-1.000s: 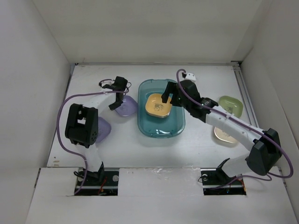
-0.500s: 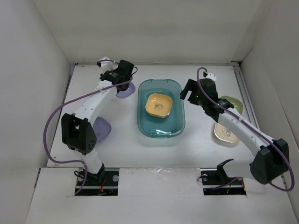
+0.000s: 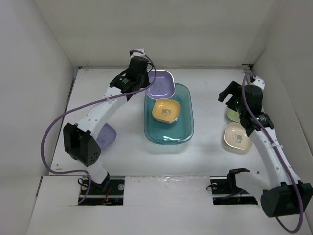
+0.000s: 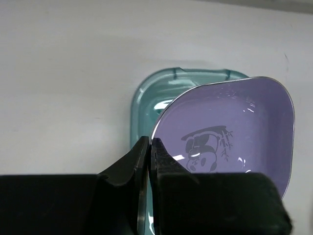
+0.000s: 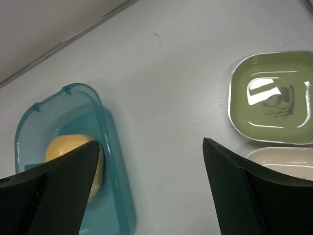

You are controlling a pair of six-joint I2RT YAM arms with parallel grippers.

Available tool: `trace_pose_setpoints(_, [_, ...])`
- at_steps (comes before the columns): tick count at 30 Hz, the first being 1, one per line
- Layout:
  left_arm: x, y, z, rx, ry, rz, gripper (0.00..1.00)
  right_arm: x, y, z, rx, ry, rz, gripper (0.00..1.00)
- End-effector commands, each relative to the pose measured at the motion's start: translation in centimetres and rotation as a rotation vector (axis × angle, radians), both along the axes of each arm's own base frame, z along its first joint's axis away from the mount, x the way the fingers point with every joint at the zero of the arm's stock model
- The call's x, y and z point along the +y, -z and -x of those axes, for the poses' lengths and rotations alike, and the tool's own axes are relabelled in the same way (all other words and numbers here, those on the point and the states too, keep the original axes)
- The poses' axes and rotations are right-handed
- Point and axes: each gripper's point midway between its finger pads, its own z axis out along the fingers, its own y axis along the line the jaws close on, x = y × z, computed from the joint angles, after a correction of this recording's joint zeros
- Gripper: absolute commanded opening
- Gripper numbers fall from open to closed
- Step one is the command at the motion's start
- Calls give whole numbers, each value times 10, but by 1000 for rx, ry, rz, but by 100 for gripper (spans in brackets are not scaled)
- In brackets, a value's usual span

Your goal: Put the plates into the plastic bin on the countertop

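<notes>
My right gripper should first shift toward the green plate (image 3: 234, 115) and lower, so that it can get to the rim facing the bin (image 3: 168, 134) on that plate.
My left gripper (image 3: 146, 81) (image 4: 149, 147) is shut on the rim of a purple plate (image 3: 162, 84) (image 4: 230, 127) with a panda print, holding it above the far left end of the teal plastic bin (image 3: 168, 134) (image 4: 142, 105). A yellow-orange plate (image 3: 166, 111) (image 5: 73, 152) lies inside the bin (image 5: 110, 142). My right gripper (image 3: 229, 98) (image 5: 151, 144) hangs open and empty over the countertop between the bin and a green plate (image 3: 234, 115) (image 5: 271, 103). A cream plate (image 3: 237, 137) (image 5: 281, 161) lies just nearer than the green one.
Another purple plate (image 3: 106, 135) lies on the countertop at the left, partly under the left arm's elbow. White walls enclose the surface, with a metal rail (image 3: 254, 93) along the right edge.
The left gripper closed on the purple plate, lifted it off the countertop and carried it right, over the bin's far end. The right gripper drew out of the bin and swung right toward the green plate.
</notes>
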Motion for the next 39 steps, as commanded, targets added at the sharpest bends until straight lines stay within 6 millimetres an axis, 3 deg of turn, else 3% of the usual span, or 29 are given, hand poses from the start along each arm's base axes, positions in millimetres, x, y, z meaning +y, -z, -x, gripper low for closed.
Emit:
trace_pose_setpoints(1, [-44,30,-1,53,230,44,0,-14,-4,13,4,-4,17,92])
trace_pose_setpoints(6, [-59,58,-5,96,282,64,0,-26,-5,21,-5,11,23,92])
trace_pose_setpoints(7, [-62,63,-4,110,296,69,0,-30,3,23,19,18,33,92])
trace_pose_setpoints(8, [-65,62,-4,106,308,79,0,-34,3,23,20,31,33,92])
trace_pose_setpoints(11, [-68,73,-2,140,324,79,9,-39,12,25,39,39,41,94])
trace_pose_setpoints(13, [-66,77,2,161,322,71,23,-45,12,25,39,60,40,94])
trace_pose_setpoints(14, [-68,77,3,164,332,77,47,-45,15,24,49,60,40,94])
trace_pose_setpoints(15, [-67,81,4,175,326,81,60,-45,19,25,58,60,40,94])
trace_pose_setpoints(16, [-67,81,4,175,326,81,68,-49,19,22,55,69,40,94])
trace_pose_setpoints(19, [-71,55,14,109,331,102,94,-52,26,14,69,78,39,94])
trace_pose_setpoints(20, [-72,48,15,83,341,118,100,-53,35,8,93,73,48,94])
trace_pose_setpoints(21, [-70,30,21,46,352,139,100,-54,36,2,93,69,56,94])
trace_pose_setpoints(23, [-69,14,26,13,358,165,100,-58,34,-10,107,78,71,94])
trace_pose_setpoints(24, [-68,5,28,-4,359,172,100,-65,51,-16,167,101,76,94])
trace_pose_setpoints(26, [-58,-13,36,-32,333,180,100,-75,49,-29,184,120,68,94])
trace_pose_setpoints(27, [-52,-19,40,-27,304,190,100,-77,65,-34,238,117,58,94])
trace_pose_setpoints(28, [-37,-31,40,-56,229,175,100,-79,69,-38,248,120,40,94])
trace_pose_setpoints(30, [-16,-31,46,-37,133,145,100,-83,68,-51,243,115,23,92])
trace_pose_setpoints(31, [-4,-32,47,-31,68,154,100,-84,81,-58,277,114,20,92])
trace_pose_setpoints(32, [18,-34,45,-35,1,153,100,-85,83,-63,285,114,20,92])
trace_pose_setpoints(33, [32,-24,47,-7,-36,149,100,-91,80,-72,279,125,19,91])
trace_pose_setpoints(34, [45,-17,47,9,-74,149,100,-97,98,-75,331,135,12,91])
trace_pose_setpoints(35, [58,-17,49,9,-103,168,100,-94,104,-80,344,120,0,89])
trace_pose_setpoints(36, [79,5,50,63,-146,177,100,-97,109,-84,354,116,-12,89])
trace_pose_setpoints(37, [88,10,48,64,-156,197,100,-96,109,-92,352,107,-18,88])
trace_pose_setpoints(39, [110,16,52,71,-190,244,100,-97,132,-97,411,106,-26,86])
